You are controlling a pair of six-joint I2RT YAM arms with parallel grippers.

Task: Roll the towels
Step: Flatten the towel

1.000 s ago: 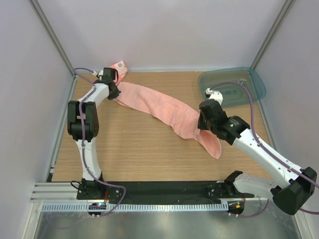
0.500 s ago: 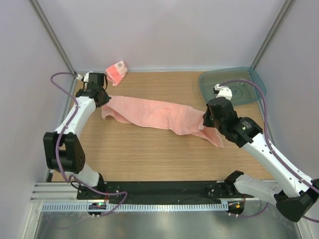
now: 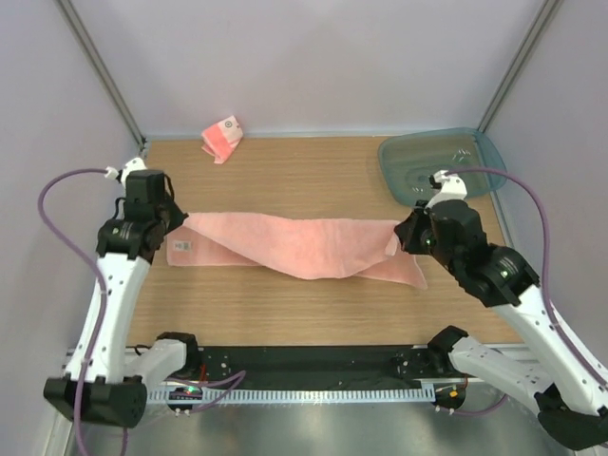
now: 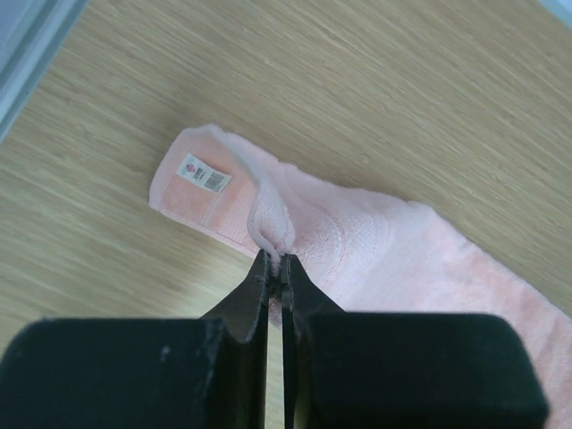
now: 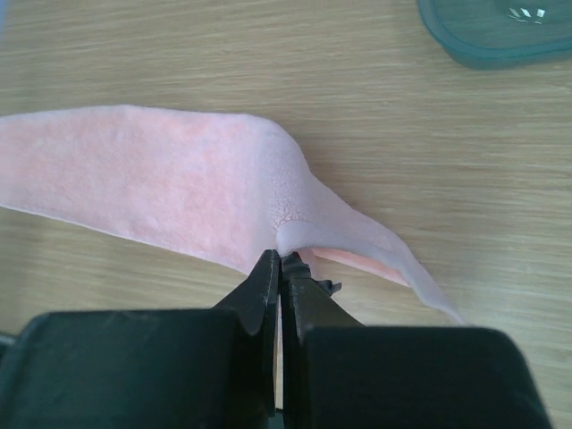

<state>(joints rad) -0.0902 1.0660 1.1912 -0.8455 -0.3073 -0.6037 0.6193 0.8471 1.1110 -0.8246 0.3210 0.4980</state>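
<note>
I will move my right gripper outward with the pinched edge of the towel to the bare tabletop (image 3: 380,203) (image 5: 393,85) beside the teal tray. I will release it there because the towel is still doubled over and needs to be spread out.
The larger plain pink towel (image 3: 299,245) stretches across the middle of the table, twisted along its length. My left gripper (image 3: 178,220) is shut on its left end, pinching a fold (image 4: 273,228) next to the white label (image 4: 204,173). My right gripper (image 3: 397,237) is shut on its right end, pinching the towel's edge (image 5: 295,237); a corner trails to the right (image 3: 410,274). The smaller striped towel (image 3: 221,139) with a white round mark lies bunched at the back left, away from both grippers.
A clear teal tray (image 3: 480,152) sits at the back right corner, also seen in the right wrist view (image 5: 500,31). The cage's frame posts and walls close in the table on the left, right and back.
My left gripper has pulled the large towel toward the near side and away from the right one, stretching it out. The left arm swung from the back left corner, away from the small towel.
</note>
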